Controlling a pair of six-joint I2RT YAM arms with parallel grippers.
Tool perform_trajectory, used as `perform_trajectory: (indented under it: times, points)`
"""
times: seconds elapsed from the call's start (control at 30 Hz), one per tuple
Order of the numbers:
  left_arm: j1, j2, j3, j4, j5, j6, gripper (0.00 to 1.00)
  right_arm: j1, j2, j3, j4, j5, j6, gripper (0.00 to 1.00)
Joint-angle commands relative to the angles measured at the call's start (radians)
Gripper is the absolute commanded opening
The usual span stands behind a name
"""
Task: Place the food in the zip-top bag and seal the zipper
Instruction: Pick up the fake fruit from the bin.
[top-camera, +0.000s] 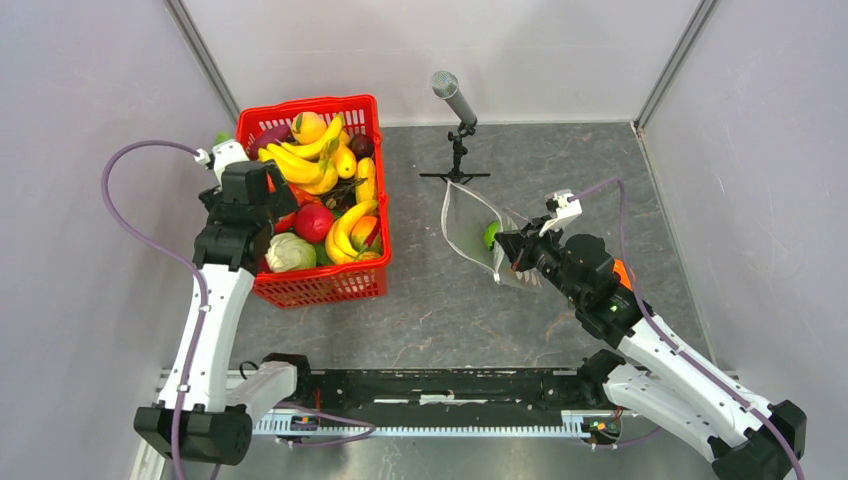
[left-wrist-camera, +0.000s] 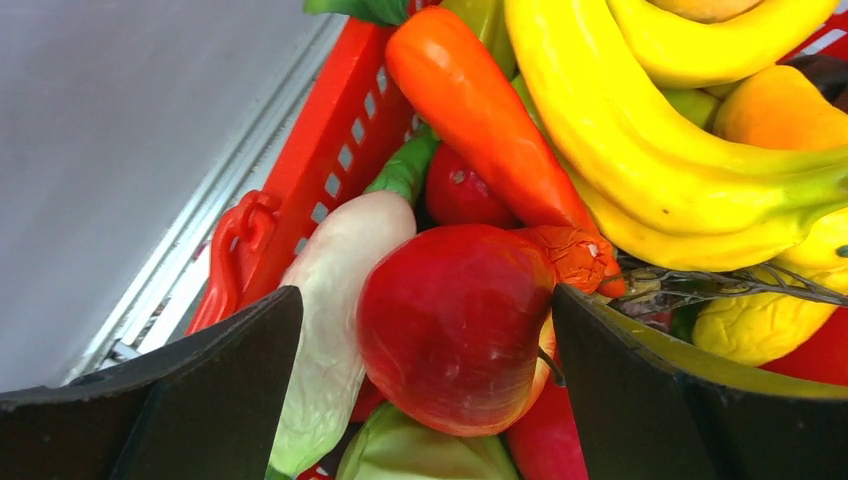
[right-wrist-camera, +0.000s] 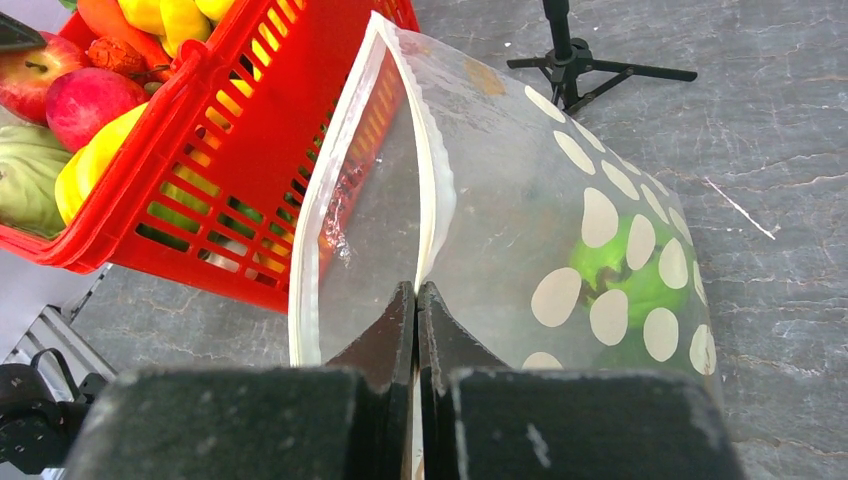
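I need to lower my left gripper a little over the red apple (top-camera: 286, 221) (left-wrist-camera: 450, 330) next and then close on its sides, because the apple is already between the open fingers.
The clear dotted zip-top bag (top-camera: 470, 225) stands on the table right of the red basket (top-camera: 320, 103), its mouth held open. My right gripper (right-wrist-camera: 416, 290) is shut on one lip of the mouth, on the white zipper strip (right-wrist-camera: 435, 180); the other lip (right-wrist-camera: 300, 300) hangs free. A green food piece (right-wrist-camera: 625, 275) lies inside the bag. My left gripper (left-wrist-camera: 427, 300) is open inside the basket, fingers either side of a red apple (left-wrist-camera: 450, 330). Yellow bananas (left-wrist-camera: 650, 150), an orange carrot (left-wrist-camera: 480, 110) and a pale vegetable (left-wrist-camera: 330, 320) crowd round it.
The basket (right-wrist-camera: 230, 100) is heaped with fruit and vegetables, bananas (top-camera: 300, 160) on top and a pale cabbage (top-camera: 290, 252) at its near left. A microphone on a small black tripod (top-camera: 455, 100) stands behind the bag. Walls close in the left, right and back.
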Motion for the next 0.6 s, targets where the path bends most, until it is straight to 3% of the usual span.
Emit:
perform_trajectory:
  times: [0.0, 0.37, 0.57]
  points:
    - [0.084, 0.019, -0.015, 0.05, 0.145, 0.073, 1.0, 0.002, -0.008, 0.034, 0.005, 0.005, -0.026, 0.0]
    - [0.146, -0.002, -0.059, 0.079, 0.337, 0.074, 0.99, 0.001, -0.008, 0.026, 0.005, 0.018, -0.027, 0.0]
    - [0.146, -0.041, -0.065, 0.084, 0.375, 0.059, 0.79, 0.002, 0.007, 0.029, 0.005, 0.008, -0.025, 0.0]
